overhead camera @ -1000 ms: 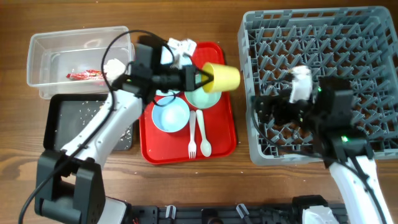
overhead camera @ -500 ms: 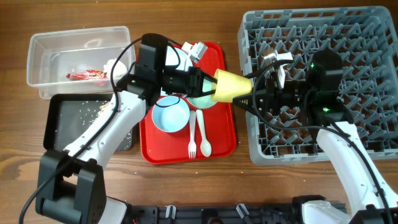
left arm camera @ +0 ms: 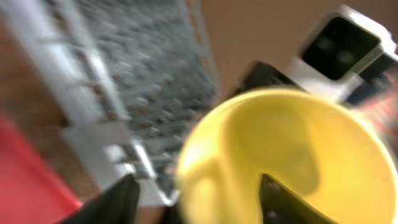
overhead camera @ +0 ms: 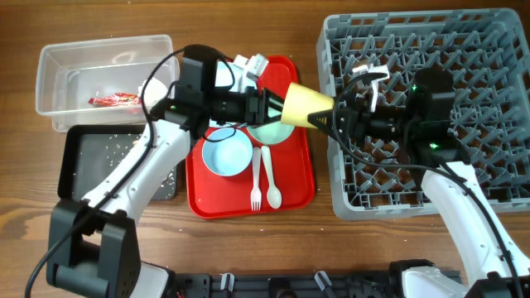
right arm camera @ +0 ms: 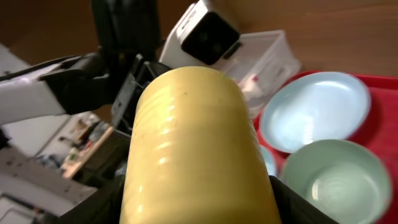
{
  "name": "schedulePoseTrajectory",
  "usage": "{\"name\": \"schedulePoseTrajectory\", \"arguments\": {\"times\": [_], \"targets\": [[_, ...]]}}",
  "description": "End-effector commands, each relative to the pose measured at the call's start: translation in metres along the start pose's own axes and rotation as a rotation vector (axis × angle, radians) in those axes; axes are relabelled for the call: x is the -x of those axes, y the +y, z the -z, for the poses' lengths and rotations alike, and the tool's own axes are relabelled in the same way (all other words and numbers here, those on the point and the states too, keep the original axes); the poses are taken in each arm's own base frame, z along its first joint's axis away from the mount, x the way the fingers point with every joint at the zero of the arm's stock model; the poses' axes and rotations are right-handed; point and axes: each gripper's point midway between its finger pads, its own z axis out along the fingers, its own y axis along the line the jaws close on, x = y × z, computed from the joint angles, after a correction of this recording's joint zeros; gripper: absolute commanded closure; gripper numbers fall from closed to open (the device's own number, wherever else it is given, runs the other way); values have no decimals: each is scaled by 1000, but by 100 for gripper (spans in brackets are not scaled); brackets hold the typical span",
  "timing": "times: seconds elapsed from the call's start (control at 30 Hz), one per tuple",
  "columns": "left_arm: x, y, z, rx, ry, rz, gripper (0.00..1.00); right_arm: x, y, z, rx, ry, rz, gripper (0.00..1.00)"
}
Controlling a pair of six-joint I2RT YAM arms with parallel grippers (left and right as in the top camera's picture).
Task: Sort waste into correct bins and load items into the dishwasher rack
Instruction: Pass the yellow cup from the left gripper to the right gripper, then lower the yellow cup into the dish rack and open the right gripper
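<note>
My right gripper carries the small yellow cup (overhead camera: pixel 305 106) toward the right in the overhead view next. It then brings the cup down into the dishwasher rack, because the rack's grid stands clear.
A small yellow cup (overhead camera: pixel 305 106) hangs on its side in the air between the red tray and the dishwasher rack (overhead camera: pixel 497 66). My right gripper (overhead camera: pixel 329 118) is shut on the cup's body (right arm camera: pixel 196 143), one finger pressed on each side. My left gripper (overhead camera: pixel 269 106) stands open at the cup's mouth (left arm camera: pixel 292 155): one finger (left arm camera: pixel 273 202) is inside the cup, the other (left arm camera: pixel 121 199) is outside and clear of the wall. A red wrapper (overhead camera: pixel 112 101) lies in the clear tub (overhead camera: pixel 58 62). Crumbs (overhead camera: pixel 124 147) lie in the black tray (overhead camera: pixel 83 165).
The red serving tray (overhead camera: pixel 294 190) holds a light-blue bowl (overhead camera: pixel 227 154), a mint-green bowl (overhead camera: pixel 269 132), a white fork (overhead camera: pixel 256 178) and a spoon (overhead camera: pixel 272 178). Both bowls also show under the cup in the right wrist view. The right arm reaches out over the rack's left edge.
The left arm carried the cup right toward the rack and the right gripper came left to meet it. The right jaws have closed on the cup and the left jaws have opened.
</note>
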Motion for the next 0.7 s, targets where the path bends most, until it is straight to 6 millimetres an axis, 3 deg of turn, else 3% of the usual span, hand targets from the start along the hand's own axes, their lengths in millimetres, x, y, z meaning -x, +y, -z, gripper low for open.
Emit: {"name": "schedulePoseTrajectory", "arguments": {"times": [0.0, 0.07, 0.17, 0.2, 0.27, 0.37, 0.43, 0.5, 0.67], "targets": [[26, 43, 23, 222, -142, -65, 29, 6, -38, 6, -235, -41, 8, 72], [26, 75, 47, 371, -175, -38, 26, 2, -57, 21, -396, -26, 6, 73], [17, 102, 98, 614, -224, 6, 25, 3, -68, 87, -723, -15, -123, 72], [12, 103, 125, 726, -258, 12, 23, 9, -67, 122, -862, -29, -174, 75], [5, 98, 152, 827, -309, 26, 21, 4, -62, 172, -1054, -3, -272, 77], [2, 88, 166, 871, -344, 17, 20, -31, -68, 217, -1270, 117, -430, 77], [2, 89, 166, 872, -343, 18, 20, -54, -79, 227, -1328, 215, -517, 77], [2, 89, 166, 872, -343, 19, 20, -75, -97, 223, -1319, 322, -607, 77], [1, 89, 166, 872, -342, 19, 20, -106, -132, 226, -1356, 484, -723, 75]]}}
